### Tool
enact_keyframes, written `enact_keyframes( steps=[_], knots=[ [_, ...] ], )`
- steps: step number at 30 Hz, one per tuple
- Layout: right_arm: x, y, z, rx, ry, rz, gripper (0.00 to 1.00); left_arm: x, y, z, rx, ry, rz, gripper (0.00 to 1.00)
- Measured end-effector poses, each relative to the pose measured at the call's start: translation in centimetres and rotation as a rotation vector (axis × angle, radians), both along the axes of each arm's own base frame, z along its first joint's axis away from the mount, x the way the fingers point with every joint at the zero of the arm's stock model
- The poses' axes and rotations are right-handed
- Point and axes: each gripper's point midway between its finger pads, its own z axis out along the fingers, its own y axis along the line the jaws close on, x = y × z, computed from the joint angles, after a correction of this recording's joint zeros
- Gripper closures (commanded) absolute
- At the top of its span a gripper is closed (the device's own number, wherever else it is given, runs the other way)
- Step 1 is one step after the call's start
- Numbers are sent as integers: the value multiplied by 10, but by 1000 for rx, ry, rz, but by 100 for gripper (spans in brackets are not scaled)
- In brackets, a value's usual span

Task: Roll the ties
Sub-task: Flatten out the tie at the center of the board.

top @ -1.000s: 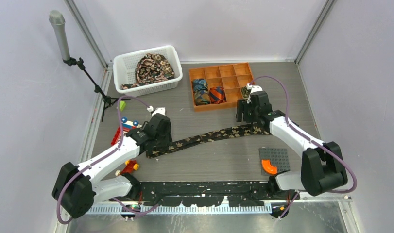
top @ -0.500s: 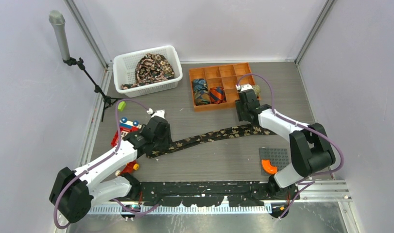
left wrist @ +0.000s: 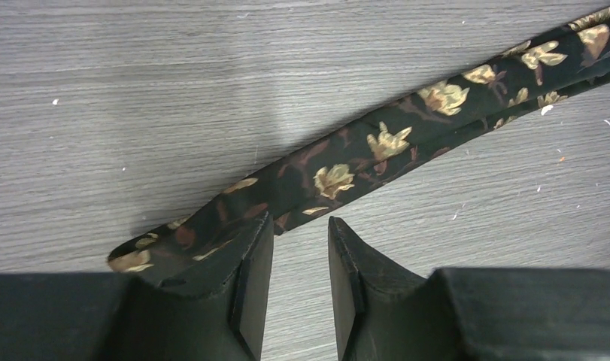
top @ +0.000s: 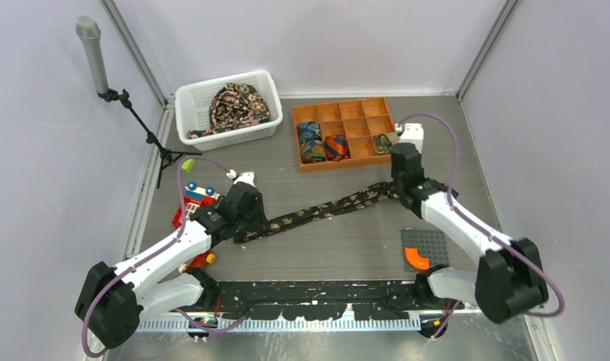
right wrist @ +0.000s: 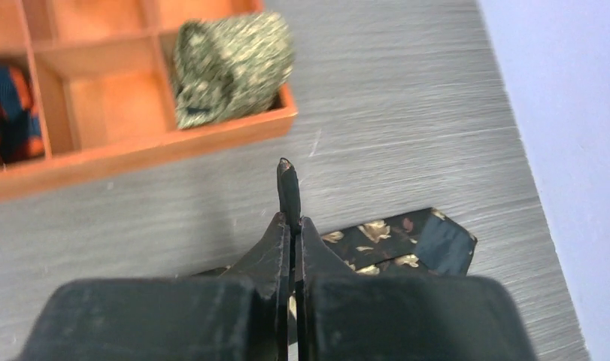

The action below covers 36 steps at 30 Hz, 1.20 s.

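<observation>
My right gripper will pull to the right in the top view, where the tie's pointed end [top: 454, 193] [right wrist: 447, 242] lies, and down to straighten the bent tie, then release.
A long black floral tie [top: 324, 210] lies slanted across the table between both arms. My right gripper [top: 402, 186] sits over its right end, shut, with a thin fold of the tie [right wrist: 392, 237] sticking up between the closed fingers [right wrist: 290, 218]. My left gripper [top: 247, 226] is at the tie's left end, nearly shut. One of its fingers [left wrist: 245, 256] rests over the fabric [left wrist: 377, 147], and bare table shows in the gap [left wrist: 300, 222]. Rolled ties sit in the orange tray [top: 339, 165]: blue [top: 311, 141], orange-red [top: 335, 147] and olive [right wrist: 230, 68].
A white basket [top: 226, 136] at the back left holds a heap of dark patterned ties [top: 236, 105]. A microphone stand [top: 140, 124] and red toy pieces [top: 190, 201] stand at the left. A grey studded plate [top: 429, 241] with an orange piece [top: 417, 259] lies at the front right.
My right gripper shut on the tie near its right end and lifted it. The tie's right end shifted. The left gripper narrowed slightly in place.
</observation>
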Motion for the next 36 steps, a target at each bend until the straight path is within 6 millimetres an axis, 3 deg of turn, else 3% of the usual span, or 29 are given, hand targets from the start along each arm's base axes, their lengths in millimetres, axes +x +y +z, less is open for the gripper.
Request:
enact_keyframes(
  steps=[2, 4, 10, 17, 18, 19, 21, 22, 23, 30, 36],
  knots=[
    [-7, -17, 14, 41, -105, -71, 99, 1, -2, 1, -8, -5, -3, 66],
    [-12, -36, 14, 90, -180, -153, 100, 1, -3, 2, -14, -6, -7, 67],
    [-24, -76, -40, 162, -138, -327, 100, 1, -5, 2, -23, -4, -13, 67],
    [-24, -99, -40, 249, -191, -473, 99, 1, -6, 6, -41, -12, -1, 66],
    [-25, -102, -40, 253, -198, -493, 95, 1, -6, 7, -45, -15, 0, 65],
    [-27, -107, -40, 259, -206, -524, 83, 1, -6, 8, -47, -18, 1, 65],
    [-31, -115, -40, 270, -222, -581, 47, 1, -6, 9, -51, -21, 3, 65],
    [-35, -120, -41, 275, -228, -612, 37, 1, -6, 9, -51, -21, 4, 65],
    [-37, -124, -40, 281, -239, -639, 33, 1, -6, 9, -51, -20, 4, 64],
    [-53, -144, -21, 316, -342, -770, 30, -1, 0, 8, -31, -17, 21, 60],
    [-68, -145, 7, 368, -428, -786, 41, -2, 14, 17, -7, -57, 61, 59]
  ],
)
